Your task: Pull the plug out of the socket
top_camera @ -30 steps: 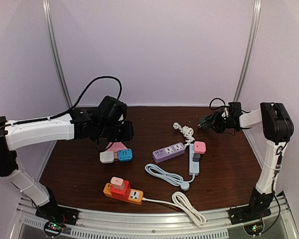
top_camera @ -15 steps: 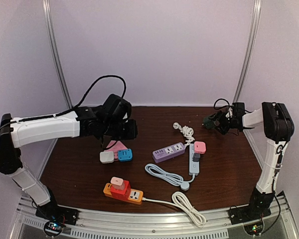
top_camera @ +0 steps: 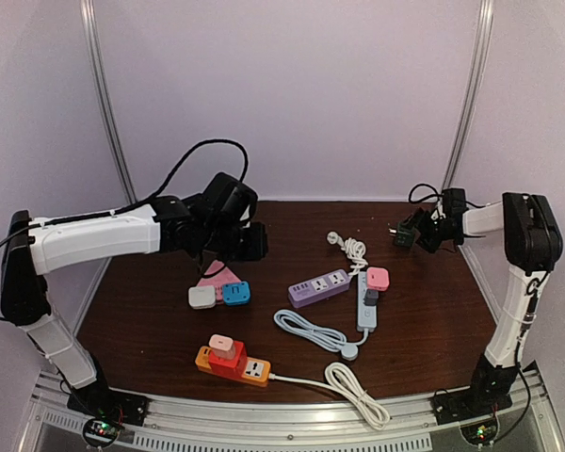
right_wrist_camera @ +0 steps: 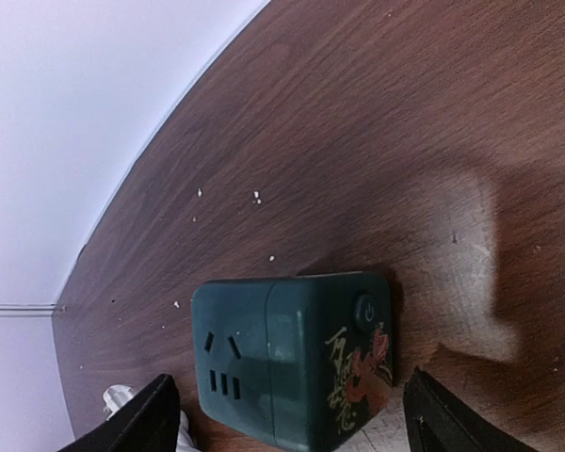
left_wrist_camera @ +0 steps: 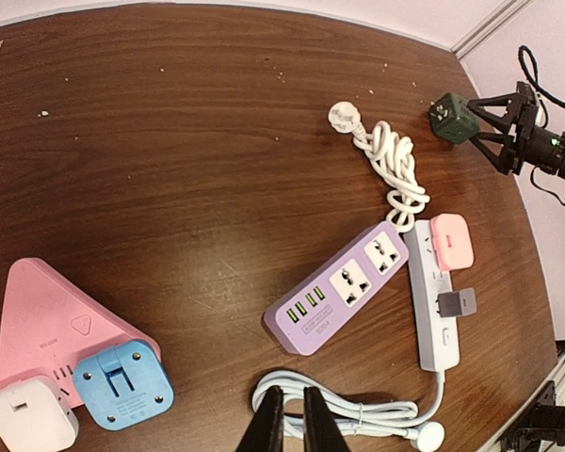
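The grey plug [top_camera: 371, 296] is still in the light blue power strip, so my right gripper needs to leave the green cube next, then swing back and close around that plug.
A light blue power strip [top_camera: 367, 303] lies right of centre with a pink plug [top_camera: 377, 278] and a grey plug [top_camera: 371, 296] in it; all three show in the left wrist view: strip [left_wrist_camera: 431, 325], pink plug [left_wrist_camera: 449, 241], grey plug [left_wrist_camera: 457, 303]. A dark green cube socket [top_camera: 404, 232] rests on the table at the far right [right_wrist_camera: 292, 358]. My right gripper [top_camera: 418, 233] is open, its fingers [right_wrist_camera: 146, 419] wide on either side of the cube, not touching it. My left gripper [top_camera: 250, 243] is shut and empty [left_wrist_camera: 293, 424], hovering over a coiled light blue cable [left_wrist_camera: 358, 414].
A purple strip [top_camera: 318, 287] lies at centre. A pink triangular socket [top_camera: 218, 279] carries a blue adapter [top_camera: 235, 293] and a white adapter [top_camera: 201, 298]. An orange strip [top_camera: 252, 371] with a red adapter [top_camera: 228, 360] sits near the front. A white cord [top_camera: 350, 248] lies behind.
My left gripper has moved right and a little toward the back. My right gripper and the green cube have shifted right, toward the table's far right corner.
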Controlling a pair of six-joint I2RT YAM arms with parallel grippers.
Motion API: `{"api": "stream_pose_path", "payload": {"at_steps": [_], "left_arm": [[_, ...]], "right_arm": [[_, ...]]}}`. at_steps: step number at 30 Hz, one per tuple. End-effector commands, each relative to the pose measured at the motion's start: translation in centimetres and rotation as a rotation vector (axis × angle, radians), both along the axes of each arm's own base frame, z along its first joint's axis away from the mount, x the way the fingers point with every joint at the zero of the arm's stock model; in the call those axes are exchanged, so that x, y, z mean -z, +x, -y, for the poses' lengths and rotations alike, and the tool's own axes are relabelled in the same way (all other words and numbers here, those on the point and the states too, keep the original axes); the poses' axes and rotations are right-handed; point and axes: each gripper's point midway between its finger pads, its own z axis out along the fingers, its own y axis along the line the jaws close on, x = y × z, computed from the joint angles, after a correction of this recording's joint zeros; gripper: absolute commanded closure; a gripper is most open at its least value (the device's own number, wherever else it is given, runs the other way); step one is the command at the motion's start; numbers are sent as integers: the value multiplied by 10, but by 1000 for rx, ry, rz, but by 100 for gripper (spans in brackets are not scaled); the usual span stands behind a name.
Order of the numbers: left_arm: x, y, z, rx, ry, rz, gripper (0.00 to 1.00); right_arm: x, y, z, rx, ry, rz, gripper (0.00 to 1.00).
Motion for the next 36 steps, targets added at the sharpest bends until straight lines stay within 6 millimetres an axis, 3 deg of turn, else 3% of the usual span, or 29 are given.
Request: {"api": "stream_pose_path", "payload": {"at_steps": [1,10,14,17,22,29,36], "left_arm": [[-9,4,5,16,-19,10,91],[-1,1,6,34,-27,-25,90],[6,-3,5,55,-24,-48,90],[12,-7,6,75,-20,-65,90],[24,-16,14,136,-35,-112,90],[36,-24,20,167,-56,-157,90],[43,-26,22,153,-86,-176,90]], "right_arm": [[-6,-8,16,35,-78,-14,20],[-31,-30,9,2,-124,7,24],[-45,-53,-12,-49,-172,21,24],[-48,-76,-42,-113,-220,17,25],[-46,-120,-85,-224,-338,-4,26],[-36,-182,-115,-260,-444,-41,32],[-23,-212,-141,-298,-532,-69,35]]}}
